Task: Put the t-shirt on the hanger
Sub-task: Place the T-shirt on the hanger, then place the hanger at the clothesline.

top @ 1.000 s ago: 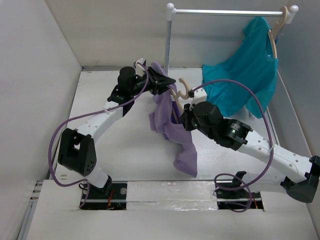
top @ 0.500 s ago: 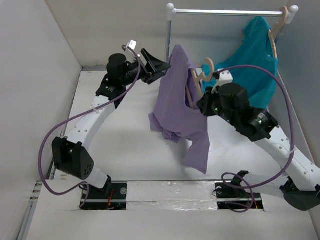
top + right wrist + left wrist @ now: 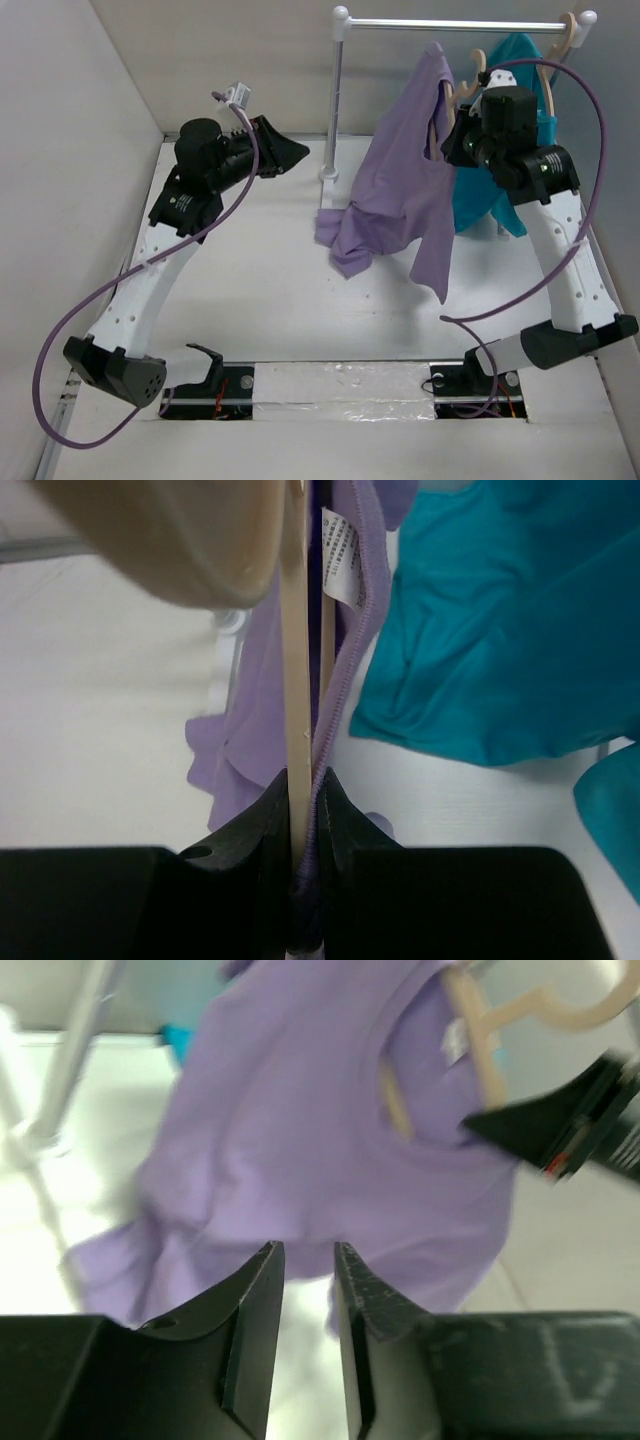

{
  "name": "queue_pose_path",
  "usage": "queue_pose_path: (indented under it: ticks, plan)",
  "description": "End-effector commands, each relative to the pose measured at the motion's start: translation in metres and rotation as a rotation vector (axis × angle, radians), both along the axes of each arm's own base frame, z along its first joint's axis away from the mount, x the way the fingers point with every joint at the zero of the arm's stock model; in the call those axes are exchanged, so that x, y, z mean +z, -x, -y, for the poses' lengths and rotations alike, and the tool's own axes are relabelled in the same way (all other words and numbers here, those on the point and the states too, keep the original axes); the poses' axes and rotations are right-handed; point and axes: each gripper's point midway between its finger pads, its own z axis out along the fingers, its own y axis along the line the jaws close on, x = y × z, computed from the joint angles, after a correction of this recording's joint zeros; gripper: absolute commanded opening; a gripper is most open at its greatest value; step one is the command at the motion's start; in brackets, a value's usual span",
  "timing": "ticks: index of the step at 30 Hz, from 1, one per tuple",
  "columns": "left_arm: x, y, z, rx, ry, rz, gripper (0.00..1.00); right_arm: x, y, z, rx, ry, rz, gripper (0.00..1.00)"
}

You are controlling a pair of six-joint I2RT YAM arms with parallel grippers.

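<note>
Next, my right gripper brings the unhooked hanger toward the right in the top view, onto the bar by the teal t-shirt, and lets go, since the bar lies outward.
The lavender t-shirt (image 3: 400, 190) hangs from the pale wooden hanger (image 3: 466, 85), held high just under the rail. My right gripper (image 3: 452, 135) is shut on the hanger's thin arm (image 3: 294, 660) together with the shirt's collar seam (image 3: 345, 680). A white label shows inside the neck. My left gripper (image 3: 302, 153) is off to the left, apart from the shirt, its jaws a narrow gap apart with nothing between them (image 3: 308, 1252). The left wrist view shows the t-shirt (image 3: 300, 1130) and hanger (image 3: 480, 1050) ahead, blurred.
A teal t-shirt (image 3: 478, 205) hangs on a second hanger (image 3: 558, 45) at the rail's (image 3: 450, 24) right end, right behind my right gripper. The rail's post (image 3: 332, 100) stands between the two grippers. White walls enclose the table on the left and back.
My right gripper has lifted the hanger and t-shirt up and to the right, close under the rail. My left gripper let go of the shirt, drew back left, and its jaws narrowed again.
</note>
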Motion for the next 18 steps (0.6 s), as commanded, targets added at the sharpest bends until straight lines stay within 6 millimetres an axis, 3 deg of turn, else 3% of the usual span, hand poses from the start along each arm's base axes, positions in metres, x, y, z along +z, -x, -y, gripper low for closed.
queue_pose_path:
  ticks: [1,6,13,18]
  plan:
    - [-0.020,0.016,-0.024,0.069,-0.152,0.035,0.24,0.041,-0.013,0.024,-0.054,-0.004,0.110,0.00]
    - [-0.037,0.024,-0.048,0.176,-0.235,0.022,0.27,0.054,-0.043,0.056,-0.147,-0.027,0.141,0.00]
    - [-0.062,0.043,-0.024,0.058,-0.165,-0.019,0.28,0.074,-0.078,0.081,-0.222,-0.074,0.203,0.00]
    - [-0.076,0.048,-0.026,0.061,-0.165,-0.041,0.28,0.083,-0.098,0.105,-0.252,-0.111,0.225,0.00]
